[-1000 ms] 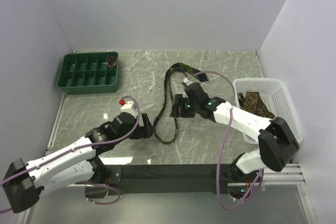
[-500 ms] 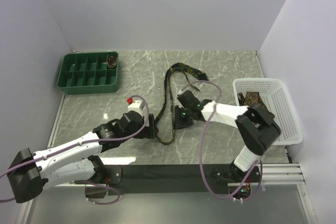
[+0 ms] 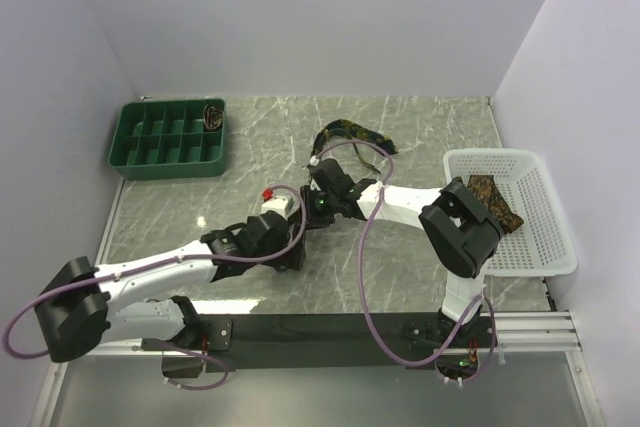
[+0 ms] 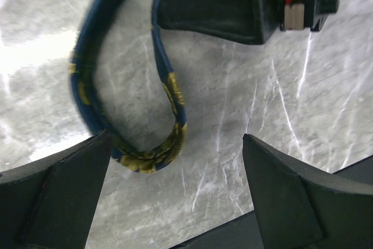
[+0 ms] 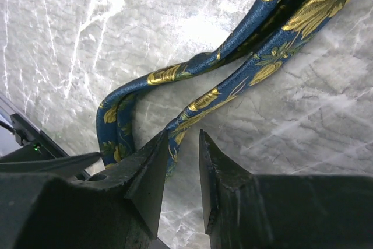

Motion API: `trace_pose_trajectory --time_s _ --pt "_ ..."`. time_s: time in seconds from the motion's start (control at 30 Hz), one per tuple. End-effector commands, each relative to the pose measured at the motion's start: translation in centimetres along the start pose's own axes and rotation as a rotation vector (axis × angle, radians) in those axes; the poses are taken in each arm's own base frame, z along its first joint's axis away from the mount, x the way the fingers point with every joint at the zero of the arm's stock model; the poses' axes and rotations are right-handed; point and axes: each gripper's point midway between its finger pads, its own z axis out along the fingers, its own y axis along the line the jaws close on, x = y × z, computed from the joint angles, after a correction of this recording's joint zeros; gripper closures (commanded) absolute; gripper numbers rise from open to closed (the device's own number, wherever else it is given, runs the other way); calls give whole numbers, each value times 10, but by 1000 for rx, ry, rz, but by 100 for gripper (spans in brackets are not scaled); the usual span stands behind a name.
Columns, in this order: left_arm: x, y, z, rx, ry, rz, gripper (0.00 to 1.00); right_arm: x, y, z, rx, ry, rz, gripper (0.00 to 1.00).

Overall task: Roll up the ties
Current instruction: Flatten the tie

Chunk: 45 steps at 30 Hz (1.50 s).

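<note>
I will next ease my left gripper down and left in its wrist view onto the near folded loop (image 4: 145, 157), which is below, nearer the finger on that side.
A dark navy tie with yellow flowers (image 3: 346, 130) lies doubled on the marble table (image 3: 420, 137). Its near folded loop (image 4: 145, 157) lies on the table between my left gripper's (image 4: 178, 164) wide-open fingers, close to the left one. The left gripper (image 3: 293, 247) is low at that loop. My right gripper (image 3: 316, 209) is just beyond it, over the two strands (image 5: 233, 80). Its jaws (image 5: 184, 138) stand a narrow gap apart; one strand passes under the left fingertip (image 5: 152, 167), and marble shows in the gap. A brown patterned tie (image 3: 490, 197) lies in the basket.
A white mesh basket (image 3: 545, 247) stands at the right. A green compartment tray (image 3: 150, 142) stands at the back left with a rolled tie (image 3: 213, 115) in its far right cell. A black strip (image 3: 330, 327) runs along the near edge.
My right gripper has moved left along the navy tie. My left gripper has moved right to the tie's near loop. The two grippers are now close together.
</note>
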Motion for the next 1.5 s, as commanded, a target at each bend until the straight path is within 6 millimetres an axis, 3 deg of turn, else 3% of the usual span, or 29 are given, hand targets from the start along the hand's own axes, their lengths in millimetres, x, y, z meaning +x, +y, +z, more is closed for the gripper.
trace_pose_trajectory --time_s 0.0,0.2,0.6,0.8,1.07,1.23,1.3,1.4,1.43,1.47 --pt "-9 -13 3 -4 -8 30 1 -19 14 -2 -41 -57 1 65" --pt "-13 14 4 -206 -45 15 1 -25 7 -16 -52 -112 20 63" --pt "-8 14 -1 -255 -35 19 1 -38 -15 -54 -36 -214 22 36" --pt "5 7 12 -230 29 48 1 -37 -29 -61 -28 -228 39 35" --pt "14 17 22 -307 70 74 2 -31 -40 -66 -19 -236 46 35" --pt "13 15 25 -302 75 94 27 -30 -53 -70 1 -244 63 36" --pt "12 13 26 -294 79 102 45 -29 -57 -71 6 -243 68 36" --pt "6 10 25 -283 80 103 82 -37 -60 -75 -5 -280 71 37" --pt "4 8 24 -273 80 99 82 -36 -63 -74 -2 -279 77 37" --pt "1 5 24 -256 79 101 91 -36 -65 -76 -3 -285 83 37"
